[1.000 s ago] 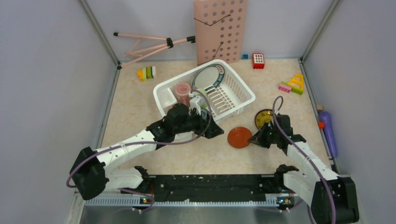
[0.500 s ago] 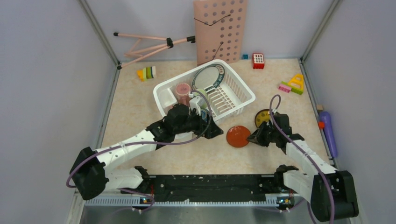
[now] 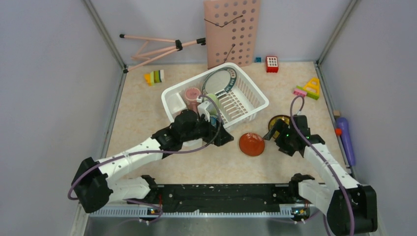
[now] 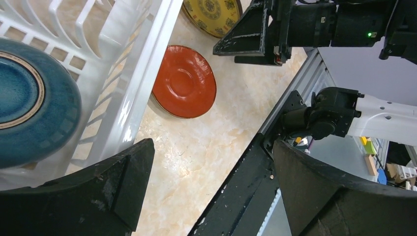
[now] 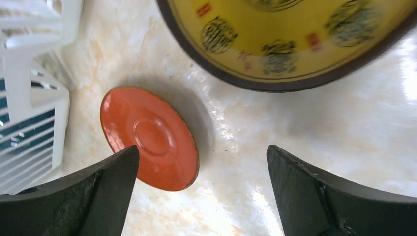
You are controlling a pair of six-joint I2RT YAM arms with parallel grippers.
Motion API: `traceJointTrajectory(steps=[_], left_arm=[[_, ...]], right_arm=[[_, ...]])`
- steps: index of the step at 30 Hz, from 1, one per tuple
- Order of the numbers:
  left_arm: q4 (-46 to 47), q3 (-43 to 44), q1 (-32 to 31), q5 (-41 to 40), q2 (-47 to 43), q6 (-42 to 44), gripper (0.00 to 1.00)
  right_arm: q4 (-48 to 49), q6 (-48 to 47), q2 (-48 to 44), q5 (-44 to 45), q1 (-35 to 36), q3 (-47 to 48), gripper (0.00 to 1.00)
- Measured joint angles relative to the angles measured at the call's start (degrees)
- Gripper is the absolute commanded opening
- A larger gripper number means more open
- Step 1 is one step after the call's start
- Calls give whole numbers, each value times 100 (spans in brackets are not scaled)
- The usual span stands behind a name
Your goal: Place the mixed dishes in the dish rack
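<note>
My right gripper moves down and toward the right in the wrist view onto the yellow small plate's near rim (image 5: 339, 76) next, since that rim lies below it there.
The white dish rack (image 3: 246, 101) stands at mid-table and holds a pink cup (image 3: 192, 94), an upright teal-rimmed large plate (image 3: 220, 81) and a blue bowl (image 4: 29, 98). An orange small plate (image 3: 252, 144) (image 5: 150, 137) (image 4: 184, 81) lies flat on the table just in front of the rack. The yellow small plate (image 3: 278, 120) (image 5: 290, 39) sits to its right. My right gripper (image 3: 273, 133) (image 5: 201, 191) hovers open between the two small plates, holding nothing. My left gripper (image 3: 225, 137) (image 4: 211, 191) is open and empty at the rack's near wall.
A pink perforated board (image 3: 231, 32) leans on the back wall beside a pink folding stand (image 3: 157, 46). Toy blocks lie at the back left (image 3: 155, 77) and back right (image 3: 309, 88). A purple cylinder (image 3: 344, 140) lies along the right edge. A black rail (image 3: 221, 191) runs along the near edge.
My right gripper was shut at the orange plate's right edge; it has opened, let go and drawn back toward the yellow plate. The left arm has barely moved.
</note>
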Motion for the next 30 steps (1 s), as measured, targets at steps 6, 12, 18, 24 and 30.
traceJointTrajectory(steps=[6,12,18,24,30], left_arm=[[-144,-4,0,-153,-323,149,96],[-455,-28,0,-372,-588,264,97],[-614,-149,0,-568,-879,365,97],[-704,-195,0,-695,-1025,411,98],[-826,-205,0,-800,-1095,472,98]], right_arm=[[-835,345,-426,804,-660,280,99],[-848,553,-584,739,-1799,-13,99],[94,1010,-448,76,-2155,-531,94],[1121,1495,-208,-136,-2164,-776,86],[1762,1786,138,-92,-2164,-850,71]])
